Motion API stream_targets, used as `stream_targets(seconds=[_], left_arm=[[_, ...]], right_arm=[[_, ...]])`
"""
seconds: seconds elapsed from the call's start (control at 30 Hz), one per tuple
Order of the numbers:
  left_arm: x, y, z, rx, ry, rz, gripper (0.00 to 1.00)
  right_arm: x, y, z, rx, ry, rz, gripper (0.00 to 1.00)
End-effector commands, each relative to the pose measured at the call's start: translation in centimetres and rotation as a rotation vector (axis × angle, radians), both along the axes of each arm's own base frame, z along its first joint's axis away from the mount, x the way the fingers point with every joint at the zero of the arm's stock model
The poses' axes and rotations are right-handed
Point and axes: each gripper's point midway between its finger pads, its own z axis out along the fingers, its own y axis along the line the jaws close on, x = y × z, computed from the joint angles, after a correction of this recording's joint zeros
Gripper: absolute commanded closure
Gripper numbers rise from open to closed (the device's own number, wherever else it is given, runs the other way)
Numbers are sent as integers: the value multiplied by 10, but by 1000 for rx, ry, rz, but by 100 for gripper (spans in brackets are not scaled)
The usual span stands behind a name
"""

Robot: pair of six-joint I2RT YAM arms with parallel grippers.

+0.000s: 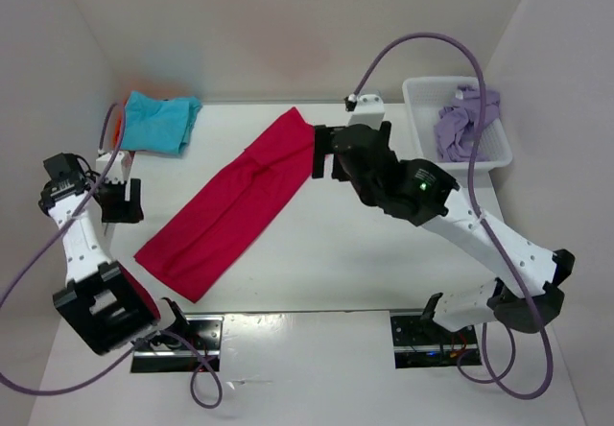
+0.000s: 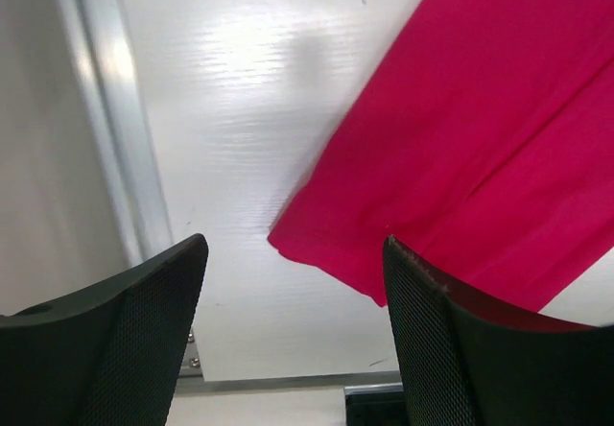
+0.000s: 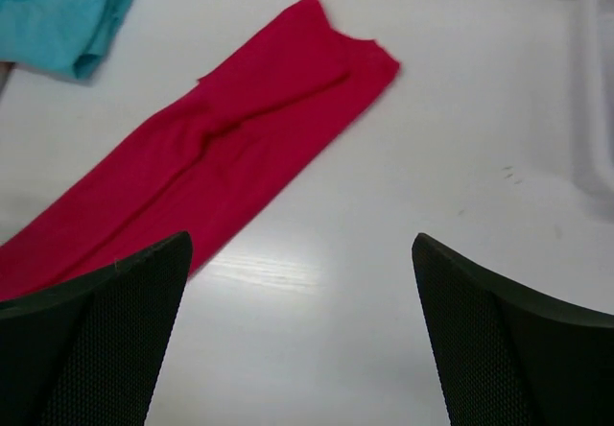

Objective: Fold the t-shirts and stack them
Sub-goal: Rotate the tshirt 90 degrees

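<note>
Next, my right gripper moves back, down and to the left in the top view onto the t-shirt's nearest corner [image 1: 196, 295]. The t-shirt lies slanted on the tabletop, hence this move.
The magenta-red t-shirt [image 1: 235, 201] lies flat on the table as a long folded strip, running diagonally from near left to far middle. My right gripper [image 1: 324, 162] hovers open just beside its far end; in the right wrist view the shirt [image 3: 249, 129] lies ahead and left of the open gripper [image 3: 299, 244]. My left gripper [image 1: 122, 205] is open to the left of the strip, and its wrist view shows the shirt's near corner [image 2: 480, 138] just ahead of the gripper [image 2: 293, 244]. A folded turquoise t-shirt [image 1: 161, 121] sits at the back left with orange cloth [image 1: 115, 130] peeking out beneath it. The lavender t-shirt [image 1: 467, 119] is crumpled in the basket.
A white mesh basket [image 1: 422, 95] stands at the back right corner of the white table [image 1: 384, 253]. White walls close in the left, back and right sides. Both arm bases sit at the near edge, and the right arm stretches across the table's right half.
</note>
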Motion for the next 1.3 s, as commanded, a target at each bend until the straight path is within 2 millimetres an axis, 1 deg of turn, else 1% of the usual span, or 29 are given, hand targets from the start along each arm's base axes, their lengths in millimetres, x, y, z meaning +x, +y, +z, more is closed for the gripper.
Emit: stream_targets(seconds=[0.0,0.03,0.07,0.1,0.13,0.17,0.2,0.23,0.27,0.3,0.33,0.37,0.4,0.47,0.5,0.57,0.6,0.63,0.67,0.7,0.73,0.8,0.93,1.03,1.07,1.1,1.13,1.2,1.27], left_arm=[[0,-11,43,20,-153,5,19],[-6,-14,65,77,-223,-6,18],[-8,-13,79,124,-269,-1,15],[-16,-16,98,188,-333,6,13],[-21,-13,108,240,-359,13,13],[-26,-14,111,261,-371,21,13],[-34,-17,120,292,-395,30,13],[-41,-18,119,302,-379,45,13],[-47,-19,122,315,-381,53,13],[-51,-19,121,323,-371,63,13],[-56,-18,117,322,-347,73,13],[-59,-18,123,337,-352,81,13],[-60,-19,121,331,-343,81,13],[-60,-20,126,315,-348,101,13],[-59,-20,124,302,-342,108,13],[-50,-24,126,249,-357,105,13],[-46,-26,129,236,-369,91,13],[-43,-28,127,210,-368,86,13],[-38,-29,125,189,-367,72,13],[-31,-32,126,169,-388,49,13],[-26,-32,126,155,-395,36,13],[-16,-34,117,108,-381,4,13],[2,-23,111,75,-352,-30,13],[7,-23,105,61,-348,-79,13],[6,-20,105,76,-348,-85,13],[7,-20,98,54,-327,-94,13],[6,-21,97,48,-320,-93,13],[8,-14,94,61,-309,-106,13],[7,-13,97,62,-313,-108,13]], right_arm=[[-25,46,-63,29,174,77,0],[-49,77,-69,62,209,174,0],[-61,99,-85,72,251,210,0],[-70,121,-89,103,260,252,0],[-91,142,-100,112,299,310,0],[-97,158,-121,114,351,318,1],[-103,168,-131,121,384,329,4],[-109,178,-141,160,440,331,7],[-114,182,-164,145,491,324,11],[-118,190,-171,177,520,336,15],[-131,198,-181,204,587,370,17],[-139,201,-196,233,651,357,19],[-148,215,-205,267,683,379,20],[-165,228,-222,305,758,362,20],[-164,234,-236,297,779,334,20],[-174,252,-236,319,804,323,20],[-173,257,-253,299,819,303,20],[-177,264,-258,291,832,314,20],[-175,275,-256,308,834,309,20],[-175,281,-263,306,852,296,20],[-173,289,-280,278,872,268,20],[-175,296,-295,265,910,231,20],[-178,320,-316,302,957,187,20],[-175,328,-326,284,970,140,22],[-173,335,-322,304,971,134,23],[-174,338,-326,311,984,126,24],[-176,339,-337,297,997,121,26],[-180,341,-341,292,1027,113,33],[-182,334,-352,268,1046,69,35]])
